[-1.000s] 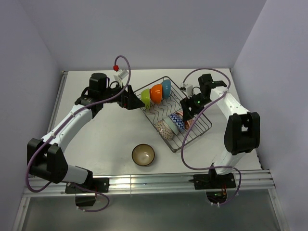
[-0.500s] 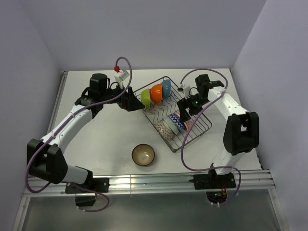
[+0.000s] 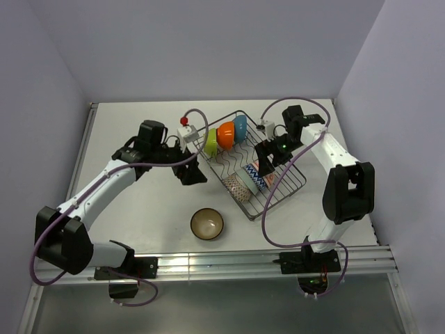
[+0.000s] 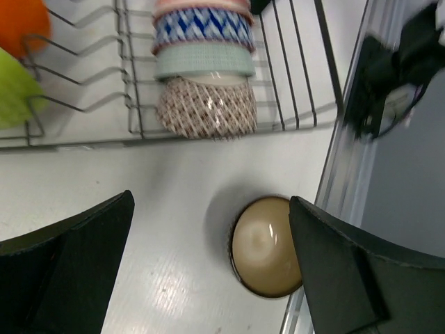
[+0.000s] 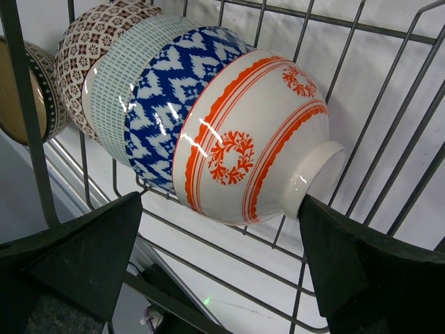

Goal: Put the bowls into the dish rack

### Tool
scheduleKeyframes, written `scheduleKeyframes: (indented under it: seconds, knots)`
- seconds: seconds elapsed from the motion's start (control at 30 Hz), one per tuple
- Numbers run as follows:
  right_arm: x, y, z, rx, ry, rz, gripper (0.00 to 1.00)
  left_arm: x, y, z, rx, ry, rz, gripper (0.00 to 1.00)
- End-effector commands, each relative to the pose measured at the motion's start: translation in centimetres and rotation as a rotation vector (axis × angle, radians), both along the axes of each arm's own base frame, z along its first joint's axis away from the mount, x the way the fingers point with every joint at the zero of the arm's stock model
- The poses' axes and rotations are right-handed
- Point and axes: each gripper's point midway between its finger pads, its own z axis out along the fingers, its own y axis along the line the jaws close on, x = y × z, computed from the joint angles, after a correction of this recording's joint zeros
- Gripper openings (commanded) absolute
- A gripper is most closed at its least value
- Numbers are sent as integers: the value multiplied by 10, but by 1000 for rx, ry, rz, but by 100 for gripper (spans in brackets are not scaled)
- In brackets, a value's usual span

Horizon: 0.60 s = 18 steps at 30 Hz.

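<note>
The dark bowl's near side sits close to the metal rail at the table's front edge, so next my left gripper needs to move back and down to straddle the bowl's clear far rim point(image 3: 200, 211) point(image 4: 233, 242) and close.
The dish rack point(image 3: 299, 182) lies at an angle at mid-table. Lime green point(image 3: 211, 141), orange point(image 3: 225, 133) and blue point(image 3: 240, 127) bowls stand at its far end. Brown patterned point(image 3: 236, 186), pale green, white-blue zigzag point(image 3: 256, 177) and red-orange patterned point(image 3: 268, 174) bowls stand at its near end. A dark bowl with a tan inside point(image 3: 207, 223) sits upright on the table in front of the rack. My left gripper point(image 3: 193, 174) is open and empty above the table; the loose bowl point(image 4: 268, 243) lies below and in front of it. My right gripper point(image 5: 222, 257) is open just behind the red-orange bowl point(image 5: 257, 139).
The table's metal front rail point(image 3: 229, 263) runs close to the loose bowl's near side. Purple cables point(image 3: 278, 111) loop above the rack's far end. Rack wires point(image 5: 361, 181) surround my right fingers.
My left arm has swung from the rack's far-left end toward the table's front, short of the loose bowl. My right gripper has drawn back slightly from the red-orange bowl.
</note>
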Motion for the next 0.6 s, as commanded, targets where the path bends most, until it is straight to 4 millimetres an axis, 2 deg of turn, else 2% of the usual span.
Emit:
scheduleKeyframes:
  seconds: [0.0, 0.13, 0.27, 0.4, 0.57]
  knots:
    - [7, 7, 12, 20, -14, -8, 100, -28, 6, -23, 113, -142, -143, 98]
    - [6, 7, 3, 15, 27, -6, 100, -44, 5, -45, 176, -185, -198, 98]
    - [7, 6, -1, 7, 40, -15, 100, -46, 9, -58, 213, -201, -212, 98]
    - [16, 4, 1, -9, 7, -38, 100, -50, 14, -80, 257, -186, -231, 98]
    - [26, 4, 14, -6, -31, -62, 100, -53, 12, -98, 303, -191, -252, 98]
